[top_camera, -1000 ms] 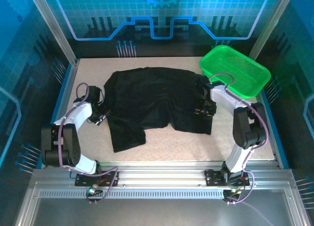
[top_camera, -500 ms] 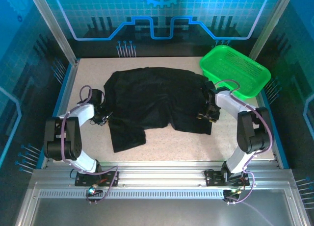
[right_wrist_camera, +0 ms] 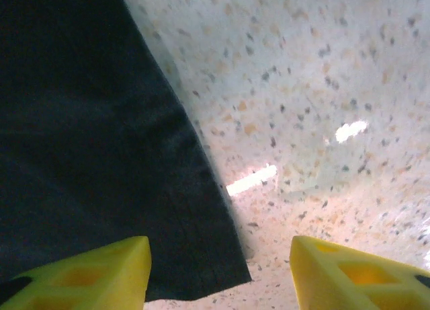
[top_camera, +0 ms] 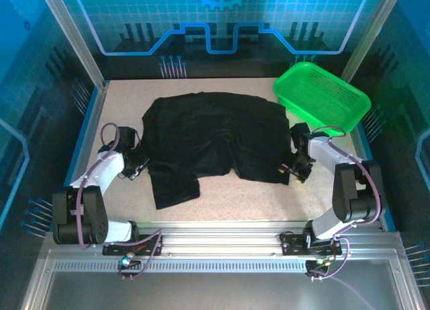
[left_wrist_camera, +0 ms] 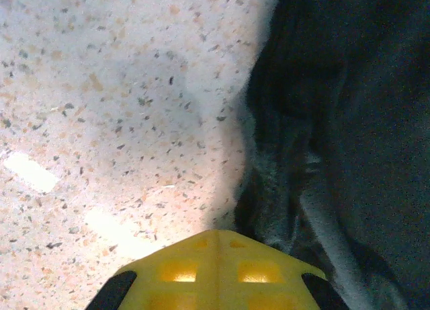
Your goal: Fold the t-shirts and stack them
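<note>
The robot's right gripper has to lower its open fingers onto the shirt's near corner just below, one on each side of its edge, and close, because bare table leaves room beside it.
One black t-shirt lies spread and rumpled on the speckled table. My left gripper is at its left edge. In the left wrist view the yellow fingers are shut tip to tip, and bunched fabric lies against their right side. No cloth shows between the tips. My right gripper is open at the shirt's near right corner. In the right wrist view that corner lies between the fingers of the right gripper, one finger over cloth, the other over bare table.
A green mesh basket stands at the back right, just beyond the right arm. Metal frame posts and blue side rails border the table. Bare table runs along the near edge in front of the shirt.
The left gripper has closed at the shirt's left edge. The right arm has slid toward the near side along the shirt's right edge to its corner, and its jaws have spread a little.
</note>
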